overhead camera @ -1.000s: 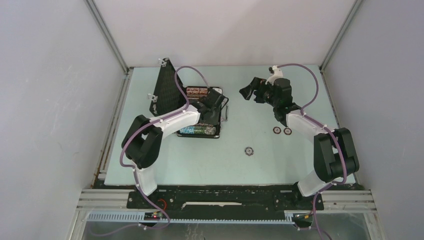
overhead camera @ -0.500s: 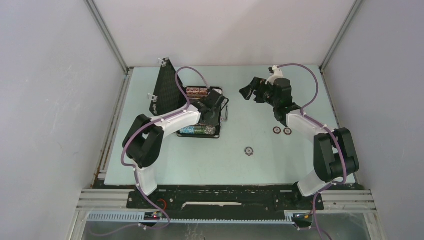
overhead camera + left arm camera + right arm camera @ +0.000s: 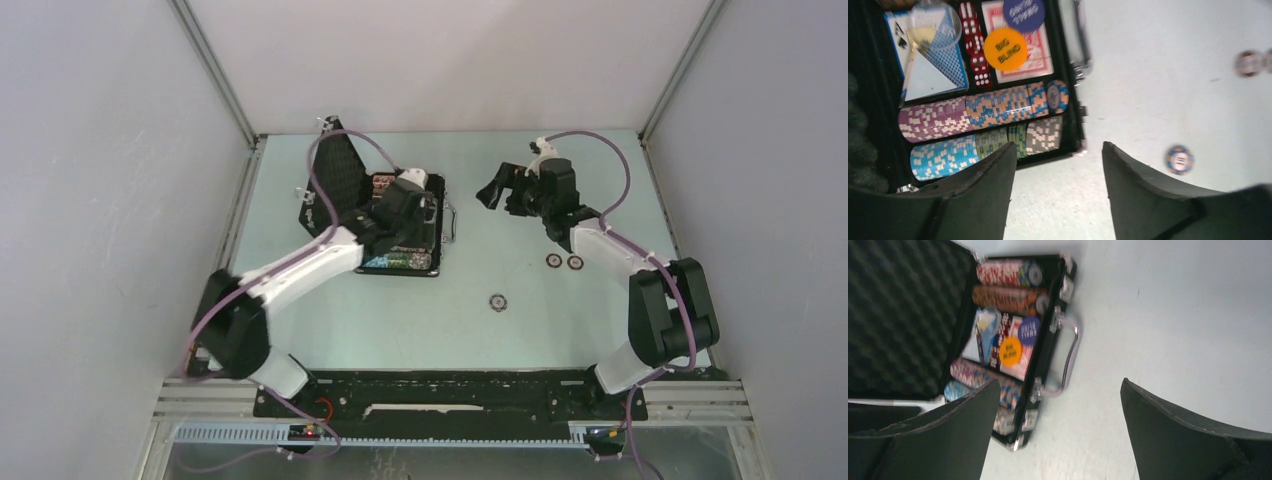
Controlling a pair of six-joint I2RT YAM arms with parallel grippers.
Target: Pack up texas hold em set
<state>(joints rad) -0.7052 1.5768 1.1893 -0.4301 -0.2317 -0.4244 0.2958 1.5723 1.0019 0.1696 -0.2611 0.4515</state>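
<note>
My right gripper turns back and down around the lone loose chip (image 3: 498, 302) next, since that chip lies unpacked on the tabletop.
The black case (image 3: 441, 240) of the texas hold em set lies open at the table's back left, its foam lid (image 3: 334, 180) standing up. Inside it lie rows of multicoloured chips (image 3: 983, 107), red dice (image 3: 973, 45), an orange button (image 3: 1005, 49) and a blue button (image 3: 1023, 12) on a red-backed deck (image 3: 1040, 57). My left gripper (image 3: 420, 205) (image 3: 1059, 147) hangs open over the case's near right corner, nothing between its fingers. My right gripper (image 3: 497, 185) (image 3: 1059, 382) is open in the air to the right of the case (image 3: 1048, 347), empty.
A lone loose chip (image 3: 497, 302) (image 3: 1179, 159) lies on the table in front of the case. A pair of chips (image 3: 564, 262) lies beside the right forearm. The case's silver handle (image 3: 1070, 360) sticks out to the right. Frame walls close in the table's sides.
My left gripper's jaws have opened wide above the case, and the left arm's elbow has swung out to the left and down. The right gripper has shifted slightly left.
</note>
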